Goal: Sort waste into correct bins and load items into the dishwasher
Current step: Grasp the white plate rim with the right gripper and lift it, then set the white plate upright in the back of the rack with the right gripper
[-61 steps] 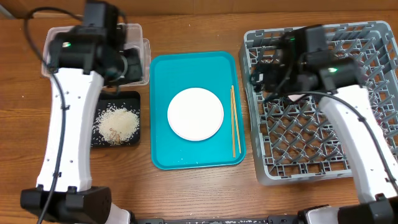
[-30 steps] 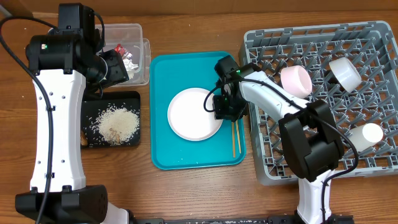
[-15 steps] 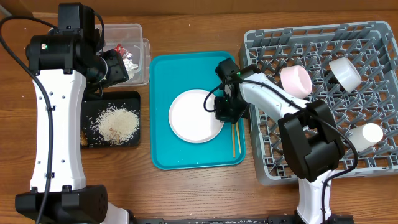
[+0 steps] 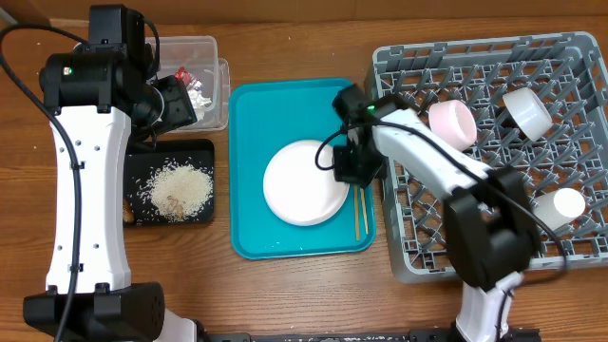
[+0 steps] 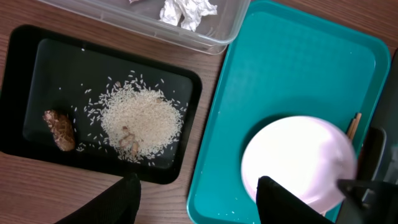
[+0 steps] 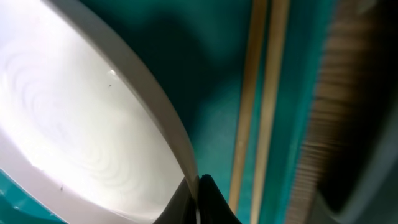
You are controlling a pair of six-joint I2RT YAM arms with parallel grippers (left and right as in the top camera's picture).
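Observation:
The right gripper rises next and moves outward over the free pegs in the grey dish rack's far corner by the teal tray. It then lowers and releases the plate (image 4: 306, 182).
The white plate (image 4: 306, 182) lies on the teal serving tray (image 4: 285, 104), and my right gripper (image 4: 353, 171) is shut on its right rim. The right wrist view shows the fingers (image 6: 198, 199) pinching the plate's edge (image 6: 155, 106), with two wooden chopsticks (image 6: 258, 93) just beyond. The chopsticks (image 4: 359, 214) lie along the tray's right side. My left gripper (image 5: 198, 193) hangs open and holds nothing, high above the black tray (image 5: 25, 93), which holds rice (image 5: 140, 121) and a brown lump (image 5: 59, 129).
The clear tub (image 4: 204, 47) at the back left holds a red wrapper (image 4: 180, 74) and a crumpled napkin (image 5: 186, 9). The grey dish rack (image 4: 475, 228) on the right holds a pink bowl (image 4: 451, 122), a white bowl (image 4: 525, 109) and a cup (image 4: 560, 204).
My right gripper has closed on the plate's right rim, and the plate has slid a little toward the front right of the tray. The left arm has stayed still.

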